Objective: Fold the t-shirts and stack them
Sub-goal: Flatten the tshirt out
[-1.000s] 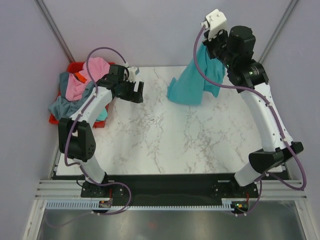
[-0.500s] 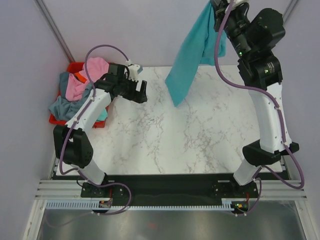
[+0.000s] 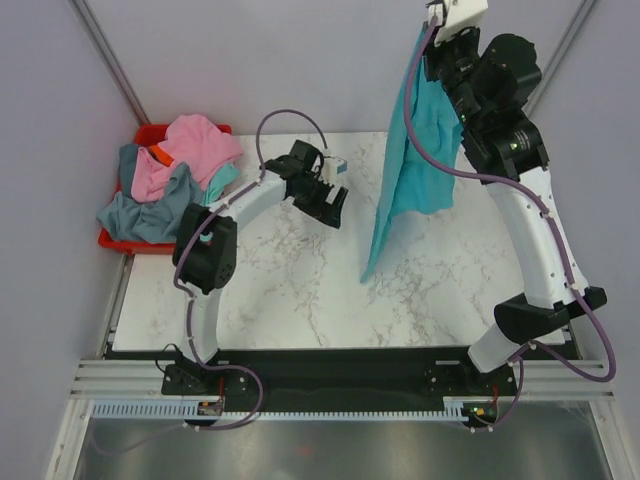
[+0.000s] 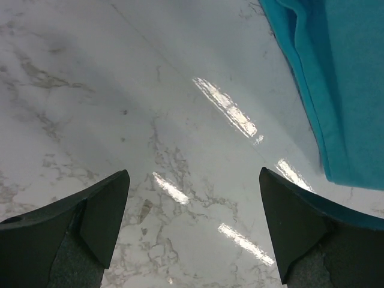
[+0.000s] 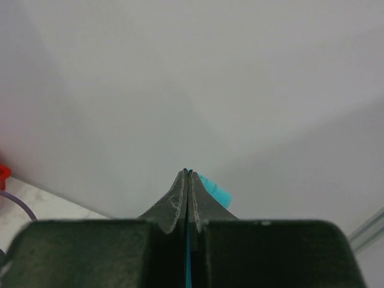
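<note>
I will move my left gripper back and across around the low corner (image 4: pixel 332 173) of the teal t-shirt next, because that corner is hanging free near the table.
My right gripper (image 3: pixel 437 38) is raised high at the back right and shut on the bright teal t-shirt (image 3: pixel 408 175), which hangs down with its low corner near the marble table (image 3: pixel 300 290). In the right wrist view the fingers (image 5: pixel 180 198) pinch a thin teal edge (image 5: pixel 213 189). My left gripper (image 3: pixel 334 208) is open and empty over the table, left of the hanging shirt. The left wrist view shows the teal cloth (image 4: pixel 342 84) at the upper right, beyond the gripper (image 4: pixel 195 225). Pink (image 3: pixel 190 145) and grey-blue (image 3: pixel 140 210) t-shirts lie piled at the far left.
A red plastic bin (image 3: pixel 150 135) holds the shirt pile off the table's back left corner. Grey walls stand behind and at both sides. A black rail runs along the table's near edge by the arm bases.
My left gripper has swung right from beside the bin toward the table's middle. My right gripper has lifted the teal shirt higher, so it now hangs longer and reaches nearer the front.
</note>
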Controlling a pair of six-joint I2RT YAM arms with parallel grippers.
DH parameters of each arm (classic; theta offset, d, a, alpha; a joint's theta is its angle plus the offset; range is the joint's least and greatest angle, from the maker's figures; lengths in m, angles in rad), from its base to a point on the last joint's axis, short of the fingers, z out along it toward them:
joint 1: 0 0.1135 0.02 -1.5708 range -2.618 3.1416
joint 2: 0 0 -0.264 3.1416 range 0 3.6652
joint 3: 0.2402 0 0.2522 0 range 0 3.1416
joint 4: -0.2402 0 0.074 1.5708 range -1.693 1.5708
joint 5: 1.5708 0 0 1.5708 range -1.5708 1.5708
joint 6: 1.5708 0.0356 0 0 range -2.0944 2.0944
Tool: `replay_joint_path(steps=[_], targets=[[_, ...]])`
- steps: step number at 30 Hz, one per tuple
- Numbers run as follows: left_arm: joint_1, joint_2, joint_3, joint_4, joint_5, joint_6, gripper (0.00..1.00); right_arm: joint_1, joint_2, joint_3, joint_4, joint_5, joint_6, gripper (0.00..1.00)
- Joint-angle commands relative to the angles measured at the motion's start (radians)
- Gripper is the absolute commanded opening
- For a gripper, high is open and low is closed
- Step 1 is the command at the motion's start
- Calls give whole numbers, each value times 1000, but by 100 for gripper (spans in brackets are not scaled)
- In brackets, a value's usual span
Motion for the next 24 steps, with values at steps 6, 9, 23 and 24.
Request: replay_joint_path(steps=[6, 9, 23, 24], targets=[[-183, -126, -104, 61, -125, 41, 91, -11, 15, -67, 39, 80, -49, 0], [-197, -227, -209, 78, -125, 17, 91, -19, 55, -85, 45, 85, -48, 0], [-349, -114, -167, 110, -183, 32, 91, -158, 273, -4, 76, 58, 44, 0], [-361, -97, -150, 108, -198, 30, 91, -163, 281, -3, 76, 56, 44, 0]])
